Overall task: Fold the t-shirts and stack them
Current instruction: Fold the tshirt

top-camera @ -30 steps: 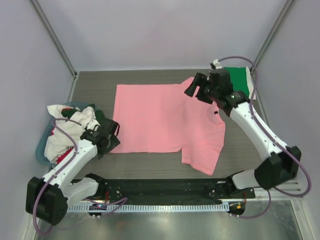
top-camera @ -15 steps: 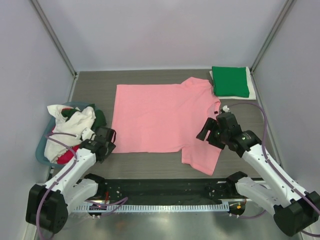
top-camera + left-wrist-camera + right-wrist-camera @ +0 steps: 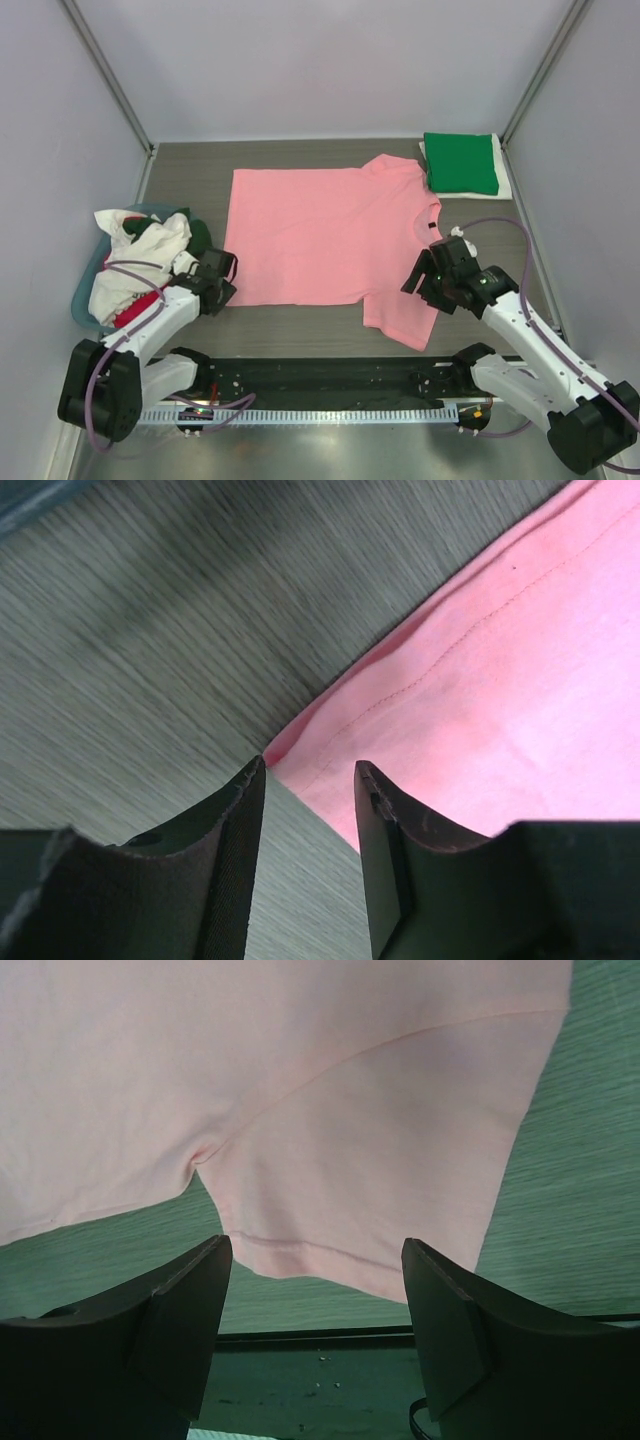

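The sleeve hem (image 3: 411,344) (image 3: 393,1282) is closer to the rail than my fingers. My right gripper needs to go back and down onto it, beside its nearest corner.
A salmon-pink t-shirt (image 3: 320,240) lies spread flat on the table, with its dark neck label at the right. My left gripper (image 3: 222,280) is low at its near left corner. In the left wrist view the gripper (image 3: 308,770) is open with a narrow gap, and the shirt's corner (image 3: 275,750) lies just past the fingertips. My right gripper (image 3: 425,280) hovers over the near sleeve. In the right wrist view it (image 3: 315,1250) is wide open and empty above that sleeve (image 3: 380,1190). A folded green t-shirt (image 3: 460,163) rests on a folded white one (image 3: 505,185) at the back right.
A teal tub (image 3: 85,290) at the left holds a heap of white, red and dark clothes (image 3: 140,250), close to my left arm. A black rail (image 3: 320,375) runs along the table's near edge. Grey walls enclose the table.
My right arm swung from the shirt's far sleeve by the green stack to above the near sleeve. My left gripper shifted slightly at the near left corner.
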You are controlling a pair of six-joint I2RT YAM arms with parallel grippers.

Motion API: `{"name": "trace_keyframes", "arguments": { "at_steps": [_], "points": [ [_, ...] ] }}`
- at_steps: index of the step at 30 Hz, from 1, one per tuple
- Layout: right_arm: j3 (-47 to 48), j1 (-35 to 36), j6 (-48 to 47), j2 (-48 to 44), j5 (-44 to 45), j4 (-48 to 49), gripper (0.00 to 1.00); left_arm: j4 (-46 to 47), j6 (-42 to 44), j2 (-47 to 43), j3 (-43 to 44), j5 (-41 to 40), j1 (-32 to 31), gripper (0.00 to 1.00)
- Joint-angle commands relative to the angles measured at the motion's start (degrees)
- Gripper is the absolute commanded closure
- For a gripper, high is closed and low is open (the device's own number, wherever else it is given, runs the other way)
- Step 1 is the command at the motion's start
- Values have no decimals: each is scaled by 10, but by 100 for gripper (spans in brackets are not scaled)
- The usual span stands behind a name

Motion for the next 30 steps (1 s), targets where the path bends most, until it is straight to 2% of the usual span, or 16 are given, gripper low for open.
{"name": "trace_keyframes", "arguments": {
  "at_steps": [1, 9, 13, 18, 25, 30],
  "points": [
    [-20, 1, 30, 6, 24, -11, 25, 33, 6, 9, 0, 0, 4, 62],
    [-55, 1, 47, 37, 17, 20, 25, 45, 10, 20, -2, 7, 6, 81],
    [-62, 1, 49, 47, 16, 30, 25, 52, 14, 21, -5, 14, 9, 100],
    [-71, 1, 58, 51, 16, 41, 25, 62, 18, 12, -11, 17, 11, 100],
    [-90, 1, 52, 91, -19, 83, 25, 83, 19, -56, -48, 19, 10, 100],
    [-111, 1, 81, 43, -4, 29, 28, 83, 21, -50, -45, 21, 10, 100]
  ]
}}
